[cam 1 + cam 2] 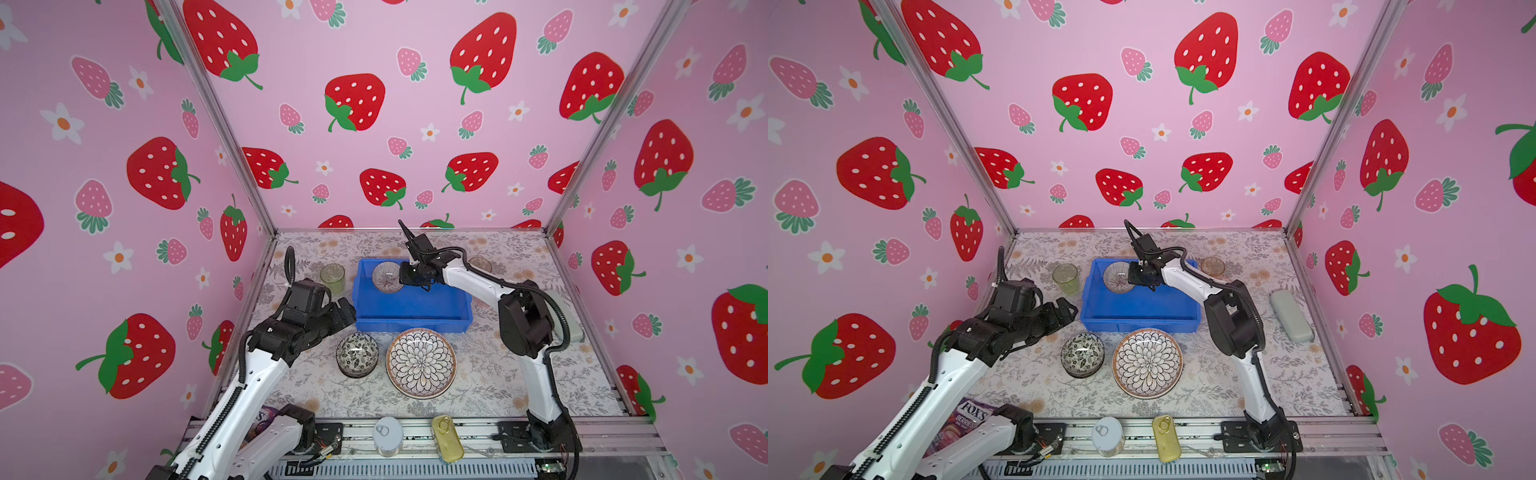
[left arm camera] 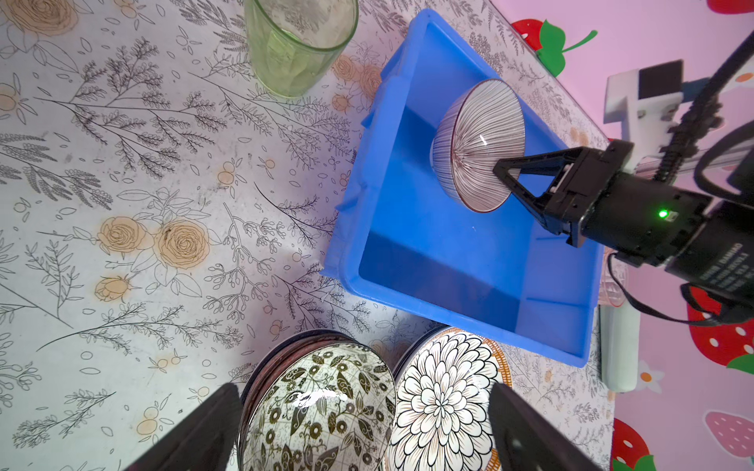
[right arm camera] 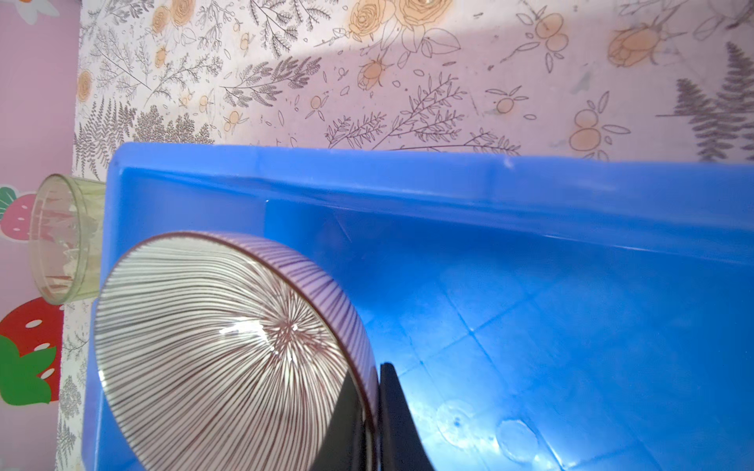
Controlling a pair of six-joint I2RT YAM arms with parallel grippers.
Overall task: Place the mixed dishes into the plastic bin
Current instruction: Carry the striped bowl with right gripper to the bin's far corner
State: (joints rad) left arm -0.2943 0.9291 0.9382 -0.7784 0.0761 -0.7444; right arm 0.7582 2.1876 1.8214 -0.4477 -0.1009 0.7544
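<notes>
My right gripper lowers toward the bin's bottom by the green tumbler [image 3: 308,234] next and releases the purple-striped bowl's rim, as that spot lies empty below it.
My right gripper [image 1: 406,276] [image 3: 373,391] is shut on the rim of the purple-striped bowl [image 1: 386,276] [image 2: 477,142] [image 3: 220,350]. It holds the bowl tilted over the far left corner of the blue plastic bin [image 1: 415,309] [image 1: 1142,307] [image 2: 449,265] [image 3: 530,306]. My left gripper [image 1: 347,311] [image 2: 363,391] is open, in the air left of the bin's near corner. It hangs above the black-floral bowl [image 1: 357,354] [image 2: 318,407]. A green tumbler [image 1: 332,278] [image 2: 298,45] stands left of the bin. Behind the right arm stands an amber tumbler [image 1: 1212,266].
A silver round tin [image 1: 387,434] and a gold oval tin [image 1: 446,438] lie on the front rail. A purple candy bag [image 1: 963,419] sits under the left arm. By the right wall lies a grey case [image 1: 1291,316].
</notes>
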